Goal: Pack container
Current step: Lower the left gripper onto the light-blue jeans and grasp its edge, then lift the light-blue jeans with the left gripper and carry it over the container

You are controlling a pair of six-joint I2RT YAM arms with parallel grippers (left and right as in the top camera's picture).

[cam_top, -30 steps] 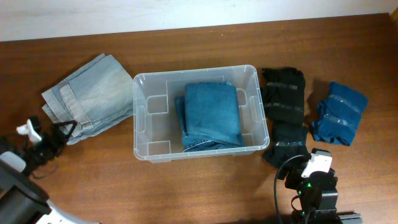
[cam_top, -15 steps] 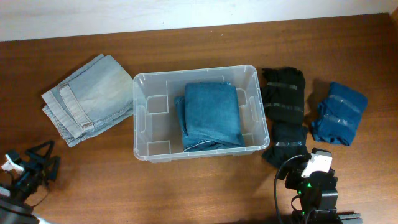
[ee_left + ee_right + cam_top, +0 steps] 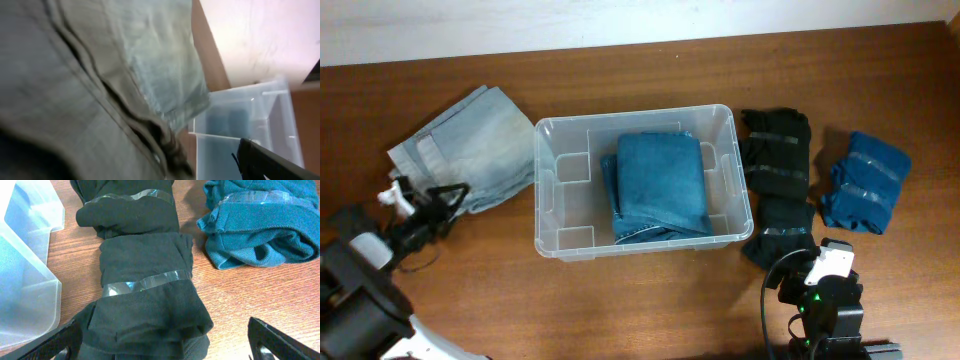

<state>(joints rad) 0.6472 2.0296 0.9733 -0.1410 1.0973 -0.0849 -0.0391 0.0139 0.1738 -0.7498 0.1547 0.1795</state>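
My left gripper should lower and tilt flatter at the near edge of the light-blue jeans, because their folded layers lie flat on the tabletop.
The clear plastic container stands mid-table with a folded dark-blue pair of jeans lying in its right half. Left of it lies a folded light-blue pair of jeans. My left gripper is open at that garment's near edge. In the left wrist view the pale denim fills the frame, with the container beyond and one dark finger at lower right. My right gripper is open, its fingers either side of the near end of a black taped bundle.
A black taped bundle lies right of the container, and a teal taped bundle lies further right, also seen as teal cloth. The container's corner shows at the left of the right wrist view. A pale wall borders the table's far edge.
The left gripper drew back toward the front-left corner of the table, then came up again to the near edge of the light-blue jeans. The right arm has not moved.
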